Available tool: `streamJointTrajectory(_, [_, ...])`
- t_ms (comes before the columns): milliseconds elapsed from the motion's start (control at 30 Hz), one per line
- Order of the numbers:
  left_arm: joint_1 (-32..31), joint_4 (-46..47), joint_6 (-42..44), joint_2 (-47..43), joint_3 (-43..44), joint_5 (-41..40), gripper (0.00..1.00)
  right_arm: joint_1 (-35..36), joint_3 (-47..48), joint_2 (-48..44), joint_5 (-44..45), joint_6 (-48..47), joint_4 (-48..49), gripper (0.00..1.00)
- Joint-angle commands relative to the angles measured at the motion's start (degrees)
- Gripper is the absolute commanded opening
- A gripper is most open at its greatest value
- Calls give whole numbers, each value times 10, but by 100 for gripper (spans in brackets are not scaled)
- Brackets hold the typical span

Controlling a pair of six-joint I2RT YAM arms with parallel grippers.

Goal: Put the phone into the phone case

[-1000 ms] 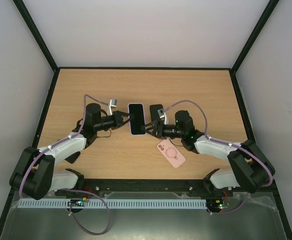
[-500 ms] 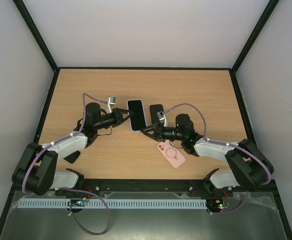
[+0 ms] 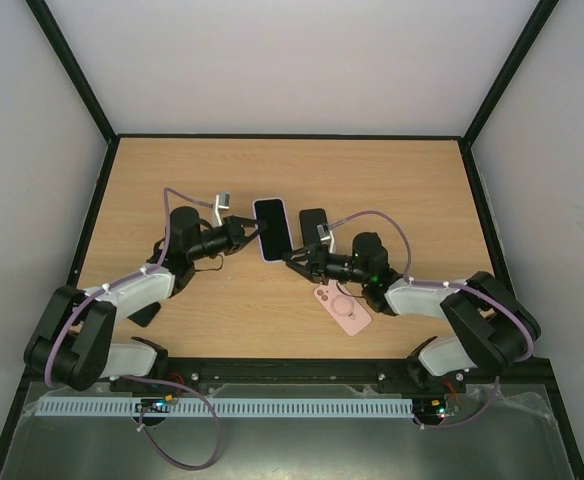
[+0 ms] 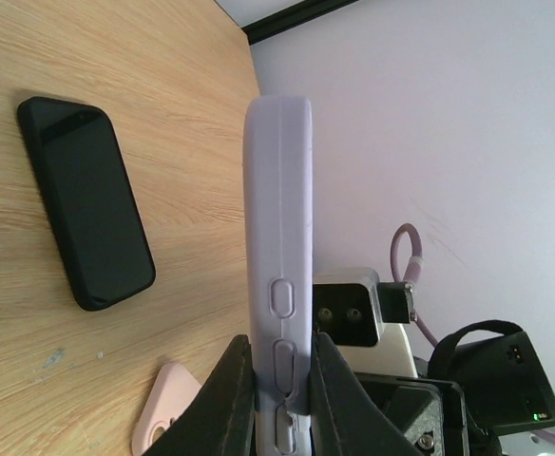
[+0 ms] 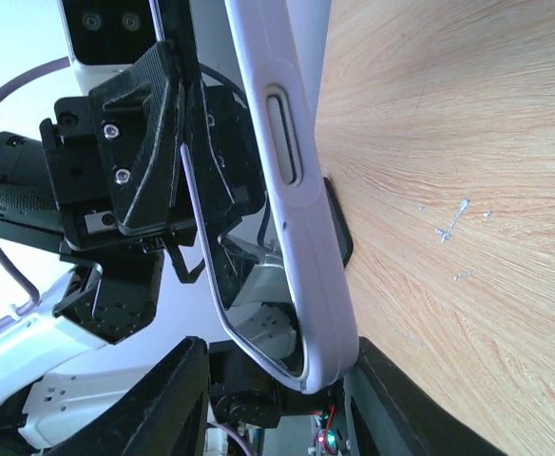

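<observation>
My left gripper lowers the case, screen up, onto the bare tabletop beside the black slab next and releases its edge, since that spot lies below and has room.
A phone in a lavender case [image 3: 272, 229] is held nearly flat, screen up, above the table. My left gripper [image 3: 251, 232] is shut on the case's side edge, by the button bumps [image 4: 279, 294]. My right gripper [image 3: 294, 261] is open, its jaws straddling the case's lower corner [image 5: 330, 342] with a gap on the screen side. At that corner the phone's glossy screen edge [image 5: 222, 313] stands a little out of the case rim.
A black phone-shaped slab [image 3: 313, 222] lies flat just right of the held case; it also shows in the left wrist view [image 4: 87, 199]. A pink case with a ring on its back [image 3: 343, 307] lies under the right arm. Black frame rails edge the wooden table [image 3: 402, 190].
The left gripper has lifted and tilted the lavender-cased phone up off the table. The right gripper has drawn back slightly toward the lower corner.
</observation>
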Motion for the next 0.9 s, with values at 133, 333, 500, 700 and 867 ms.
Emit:
streamJointTrajectory(133, [-2, 49, -6, -8, -3, 24, 3, 1, -10, 2, 26, 7, 46, 47])
streamJointTrajectory(333, [-2, 38, 8, -8, -5, 19, 3, 1, -10, -5, 28, 7, 50, 24])
streamJointTrajectory(500, [-2, -57, 92, -6, 13, -13, 3, 1, -9, -8, 34, 5, 38, 3])
streamJointTrajectory(700, [-2, -96, 123, 18, 29, -18, 3, 0, -3, 4, 45, -20, 4, 3])
streamJointTrajectory(867, [1, -92, 113, 61, 45, -32, 2, -2, 15, -29, 87, -107, -144, 35])
